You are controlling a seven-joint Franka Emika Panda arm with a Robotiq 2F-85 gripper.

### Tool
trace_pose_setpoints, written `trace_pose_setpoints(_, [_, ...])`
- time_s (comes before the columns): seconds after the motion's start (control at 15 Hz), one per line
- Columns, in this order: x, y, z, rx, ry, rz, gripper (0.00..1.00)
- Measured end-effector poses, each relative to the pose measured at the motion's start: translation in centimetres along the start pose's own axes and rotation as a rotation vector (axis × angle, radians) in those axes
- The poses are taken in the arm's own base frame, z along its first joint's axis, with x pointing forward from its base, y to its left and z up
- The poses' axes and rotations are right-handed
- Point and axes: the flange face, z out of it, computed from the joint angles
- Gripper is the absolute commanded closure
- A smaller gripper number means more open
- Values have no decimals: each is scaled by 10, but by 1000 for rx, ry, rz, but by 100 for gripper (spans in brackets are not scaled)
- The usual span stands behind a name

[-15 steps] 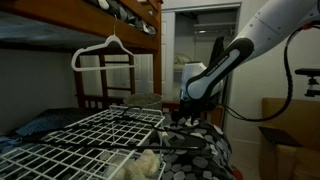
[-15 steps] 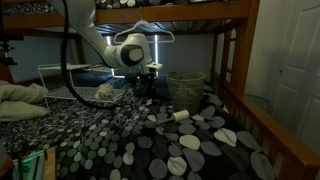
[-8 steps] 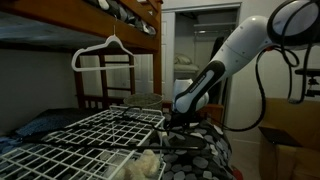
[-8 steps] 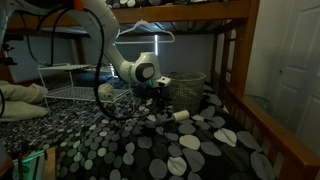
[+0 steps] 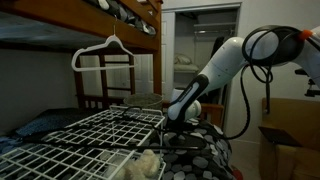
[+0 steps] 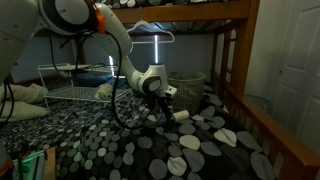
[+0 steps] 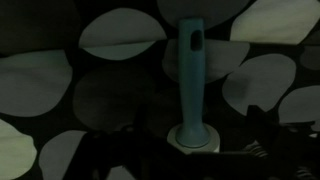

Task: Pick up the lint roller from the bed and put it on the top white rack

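Note:
The roll's end by the teal handle is below the robot's gripper, between its open fingers. The gripper should move outward and down onto the handle next and close there.
The lint roller [image 7: 195,137] lies on the bed [image 7: 110,40]. It shows in the wrist view as an off-white roll with a teal handle [image 7: 190,60] pointing away. In an exterior view the roller [image 6: 182,115] rests on the black dotted bedding [image 6: 150,150]. My gripper [image 7: 196,150] is open, with a dark finger on each side of the roll, just above it. In the exterior views the gripper [image 6: 166,97] [image 5: 176,118] hangs low over the bed beside the white rack [image 5: 80,140] [image 6: 70,92]. The roller is hidden behind the rack in one exterior view.
A fluffy cream lump [image 5: 146,165] [image 6: 105,92] lies by the rack. A white hanger [image 5: 113,38] [image 6: 150,30] hangs from the upper bunk. A woven basket [image 6: 186,85] stands on the bed behind the gripper. The reddish wooden rail [image 6: 262,125] borders the bed.
The arm has reached down and forward. The gripper has dropped from above the rack's edge to just over the roller on the bed.

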Motion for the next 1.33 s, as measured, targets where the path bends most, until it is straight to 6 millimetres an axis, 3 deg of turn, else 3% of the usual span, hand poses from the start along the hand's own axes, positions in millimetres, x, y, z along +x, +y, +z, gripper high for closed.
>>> trace_pose_setpoints(0.13, [6, 0, 10, 11, -2, -3, 0])
trace_pose_setpoints(0.27, [11, -1, 18, 21, 0, -7, 9])
trace_pose_setpoints(0.33, [14, -1, 21, 24, 2, -9, 20])
trace_pose_setpoints(0.4, [16, -2, 24, 27, 4, -10, 19])
trace_pose_setpoints(0.6, [22, -3, 32, 32, 8, -12, 38])
trace_pose_setpoints(0.73, [24, -3, 37, 33, 8, -14, 35])
trace_pose_setpoints(1.07, [28, -3, 45, 38, 7, -10, 52])
trace_pose_setpoints(1.33, [29, -4, 47, 41, 8, -8, 94])
